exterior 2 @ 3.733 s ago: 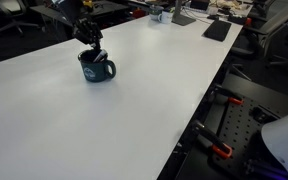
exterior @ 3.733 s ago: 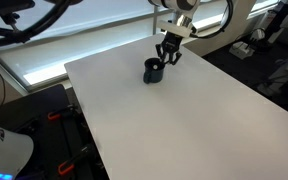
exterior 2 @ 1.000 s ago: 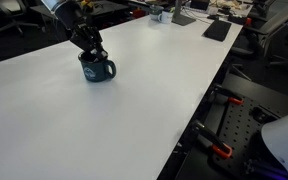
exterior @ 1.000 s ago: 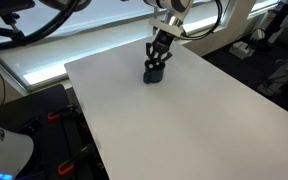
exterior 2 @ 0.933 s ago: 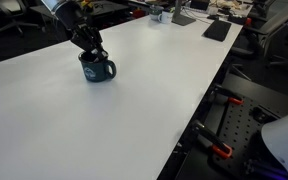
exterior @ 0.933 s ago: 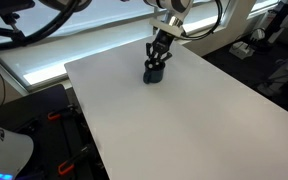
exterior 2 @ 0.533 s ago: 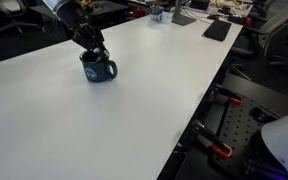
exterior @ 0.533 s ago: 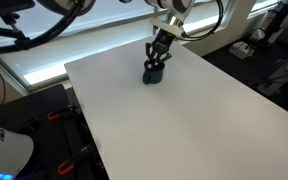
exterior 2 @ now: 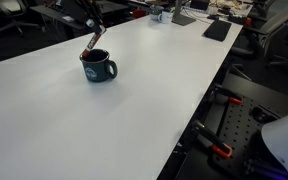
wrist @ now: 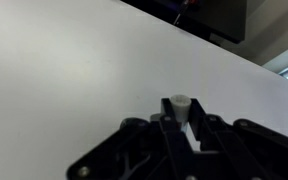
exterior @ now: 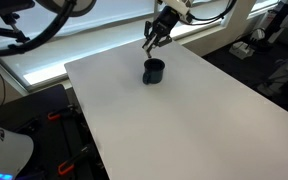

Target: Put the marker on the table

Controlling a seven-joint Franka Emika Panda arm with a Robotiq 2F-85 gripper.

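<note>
My gripper should move sideways off the cup next and then go down to the bare table beside it, because the marker still hangs over the cup's rim.
The small dark cup [exterior: 154, 71] stands on the large white table [exterior: 184, 125] near its far edge; it also shows in an exterior view [exterior 2: 98, 67]. My gripper [exterior: 149, 43] is above the cup and shut on the marker. In an exterior view the marker [exterior 2: 90, 44] hangs slanted from my gripper [exterior 2: 93, 31], its lower end at the cup's rim. In the wrist view the marker's pale end [wrist: 180, 104] sticks out between the closed fingers of my gripper [wrist: 181, 122], with the bare table [wrist: 64, 70] behind. The cup is out of the wrist view.
A dark keyboard [exterior 2: 216, 30] and small items lie at the table's far end. Dark equipment with orange clamps [exterior 2: 224, 150] stands beside the table edge. A window ledge [exterior: 44, 55] runs behind the table. Office chairs and clutter [exterior: 269, 50] surround it.
My gripper has risen from inside the cup to above it, taking the marker up with it. The cup has stayed in place.
</note>
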